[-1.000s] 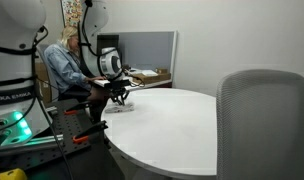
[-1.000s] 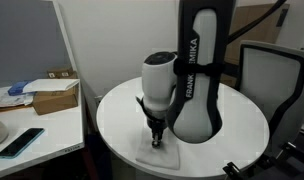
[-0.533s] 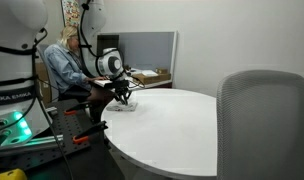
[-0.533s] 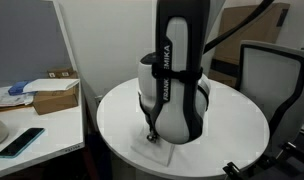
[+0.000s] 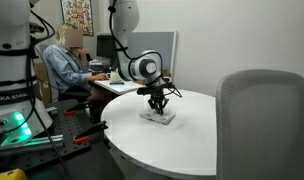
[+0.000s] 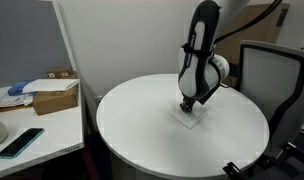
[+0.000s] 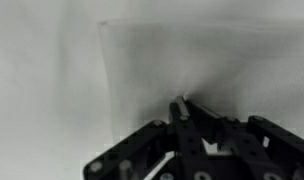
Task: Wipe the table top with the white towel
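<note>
My gripper is pinching the towel, which leaves the side of the table top toward the grey office chair uncovered. It needs to slide the towel low onto the bare table top that way next and let go of it.
The white towel lies flat on the large round white table top; it also shows in an exterior view and fills much of the wrist view. My gripper points straight down onto the towel's middle. In the other exterior view the gripper presses on the towel near the table's centre. In the wrist view the gripper has its fingers closed together, pinching the cloth into small creases.
A grey office chair stands near the table's edge. A desk with a cardboard box and a phone stands beside the table. A seated person is behind the robot base.
My gripper has slid the towel across the table top from the edge near the robot base towards the middle. The arm has stretched out with it.
</note>
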